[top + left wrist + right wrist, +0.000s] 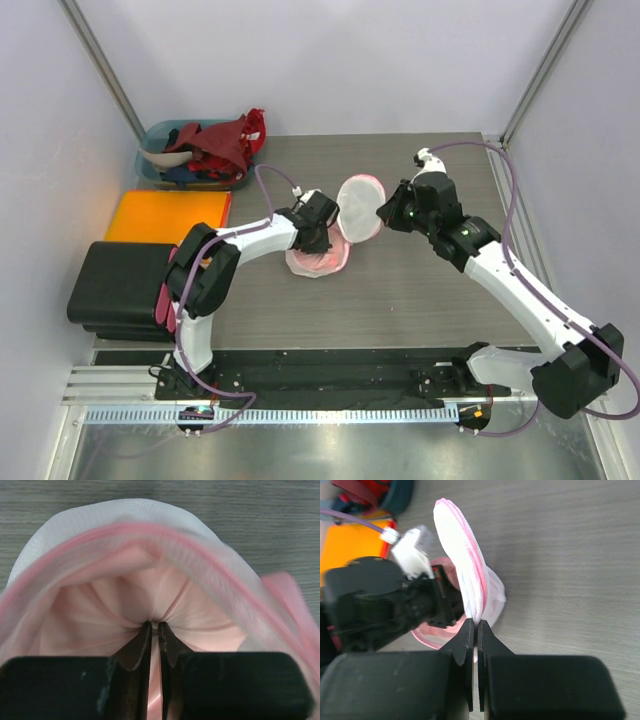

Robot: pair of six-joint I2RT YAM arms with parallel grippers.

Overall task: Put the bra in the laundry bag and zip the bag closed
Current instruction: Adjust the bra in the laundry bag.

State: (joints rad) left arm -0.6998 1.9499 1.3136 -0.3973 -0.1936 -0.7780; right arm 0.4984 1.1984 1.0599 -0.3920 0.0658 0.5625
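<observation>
The bra (125, 605) is inside the bag and bare tabletop lies below and behind my right gripper, so I should lower the raised flap back there and let go.
The white mesh laundry bag (358, 207) with pink zip trim lies open mid-table. My right gripper (384, 212) is shut on its upper flap (462, 560) and holds it raised on edge. My left gripper (314, 238) is shut and pressed against the pale pink bra (125, 605) inside the bag's lower half (322, 262). In the left wrist view the bag's pink-trimmed rim (165, 535) arches over the pink cloth, and the raised flap's pink trim (287, 592) shows at the right. In the right wrist view my left gripper (437, 602) sits just left of the raised flap.
A teal bin (160, 152) of red and dark clothes stands at the back left. An orange flat pad (165, 215) and a black block (118, 285) lie along the left edge. Metal frame posts rise at both back corners.
</observation>
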